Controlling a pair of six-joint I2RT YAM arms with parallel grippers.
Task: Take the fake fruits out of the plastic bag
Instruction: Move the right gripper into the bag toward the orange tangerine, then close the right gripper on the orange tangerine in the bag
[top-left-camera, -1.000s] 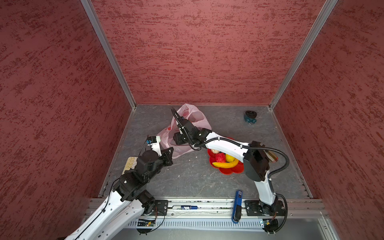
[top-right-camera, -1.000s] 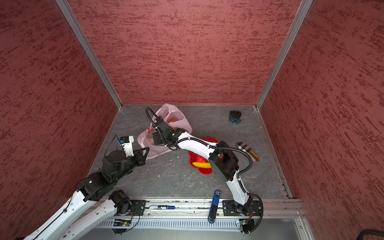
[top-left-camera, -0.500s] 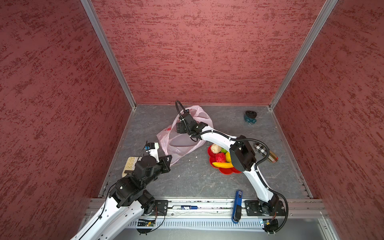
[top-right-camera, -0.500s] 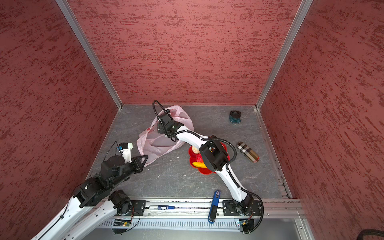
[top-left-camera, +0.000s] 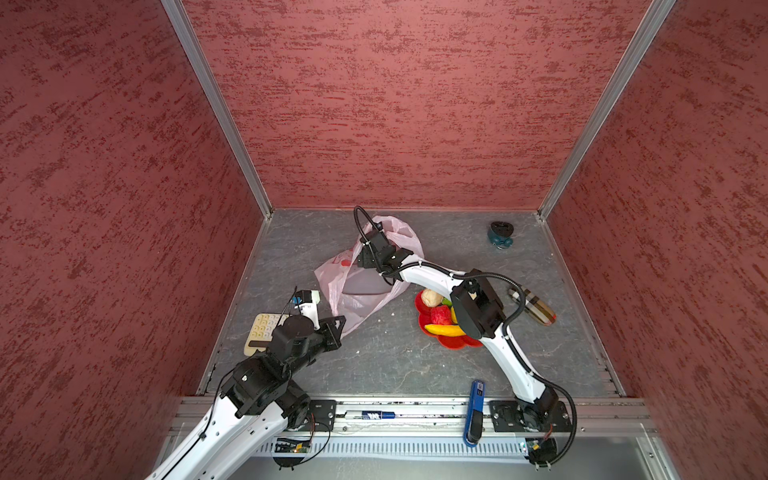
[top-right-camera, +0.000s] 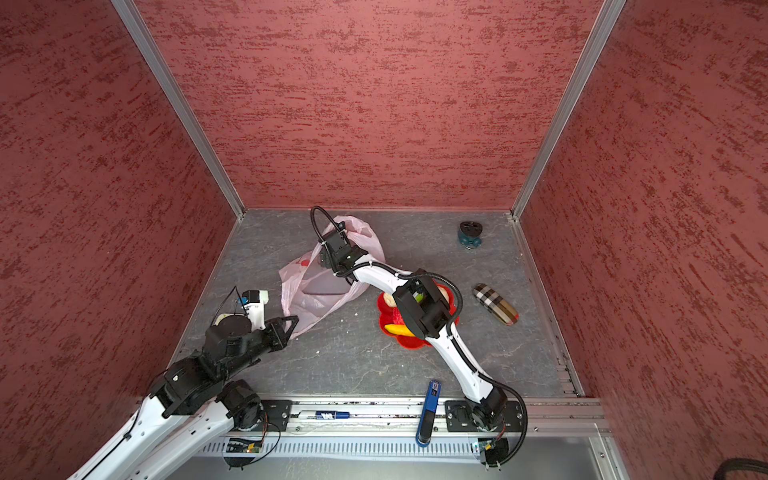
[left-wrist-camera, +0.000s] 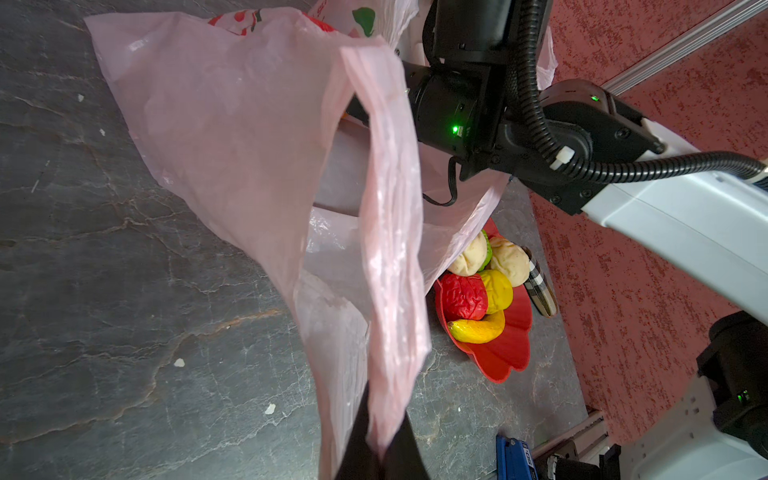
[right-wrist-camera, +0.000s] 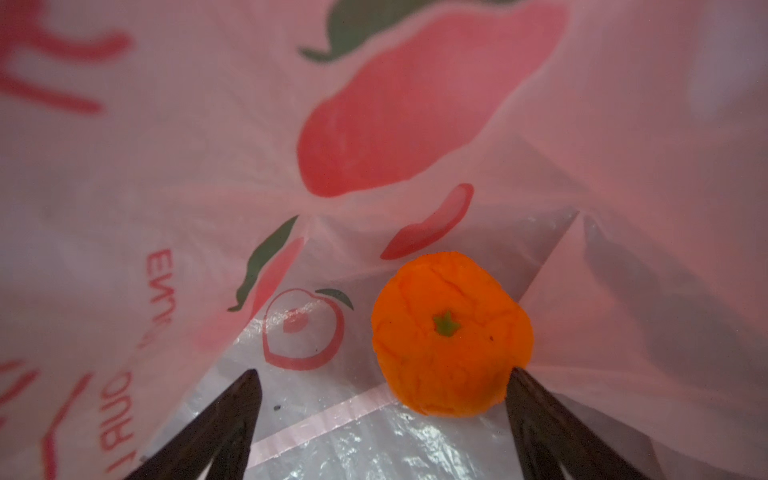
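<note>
The orange fake fruit (right-wrist-camera: 451, 332) lies below, off toward one finger, so my right gripper will next shift to that side, lower both fingers around it and close.
The pale-pink plastic bag (top-left-camera: 361, 299) lies on the grey floor with its mouth held up. My left gripper (left-wrist-camera: 376, 440) is shut on the bag's rim (left-wrist-camera: 390, 291) at the bag's near-left corner, seen in both top views (top-right-camera: 294, 320). My right gripper (right-wrist-camera: 382, 374) is open and reaches inside the bag (right-wrist-camera: 166, 145). An orange fake fruit (right-wrist-camera: 451, 332) rests on the bag's bottom, close to one of its fingertips (right-wrist-camera: 523, 386). The red dish (left-wrist-camera: 507, 357) holds a banana (left-wrist-camera: 478, 328), a bumpy red fruit (left-wrist-camera: 463, 296), a yellow one (left-wrist-camera: 496, 289), a green one and two beige ones (left-wrist-camera: 469, 259).
A plaid case (top-left-camera: 536, 307) lies right of the dish (top-left-camera: 457, 343). A teal object (top-left-camera: 500, 237) sits at the back right. A cream tray (top-left-camera: 264, 332) lies by the left wall. A blue tool (top-left-camera: 473, 411) and a marker (top-left-camera: 374, 414) rest on the front rail.
My right gripper has gone deeper into the bag and its jaws have spread wide. My left gripper has drawn the bag's rim toward the front.
</note>
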